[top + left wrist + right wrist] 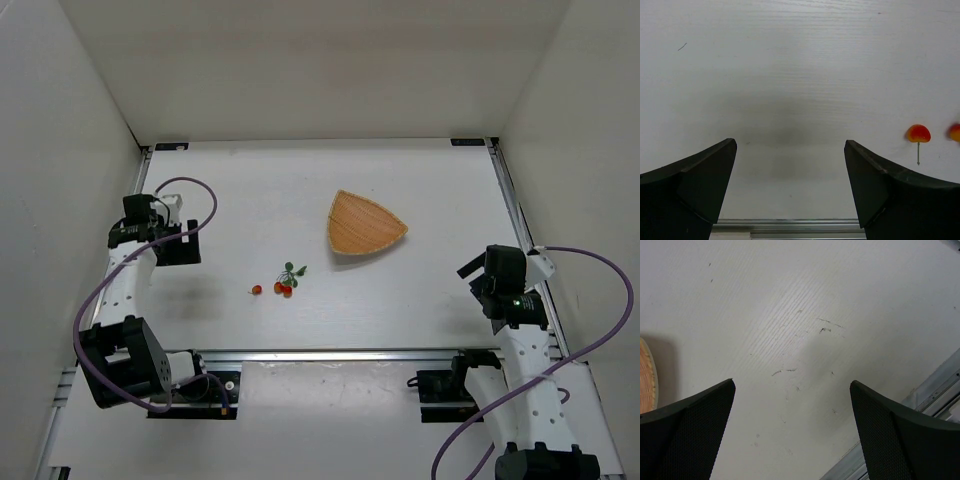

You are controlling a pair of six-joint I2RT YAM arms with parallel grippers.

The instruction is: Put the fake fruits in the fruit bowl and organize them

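My left gripper moves down and to its right in the top view next, astride the round body of the loose berry [918, 133].
The fruit bowl [365, 223], an orange-tan woven rounded-triangle dish, sits empty right of the table's centre. Its edge shows at the left of the right wrist view [646, 382]. One loose red-orange berry [256, 290] lies left of a small berry cluster [285, 287] with green leaves. In the left wrist view the loose berry [918, 133] lies at the right on its thin stem, and another berry [955, 132] is cut off by the edge. My left gripper [182, 246] [790, 145] is open and empty, well left of the berries. My right gripper [480, 281] [792, 382] is open and empty, right of the bowl.
White walls enclose the table on the left, back and right. A metal rail [330, 354] runs across the near edge and shows in the left wrist view [790, 227] and the right wrist view [935, 390]. Cables loop from both arms.
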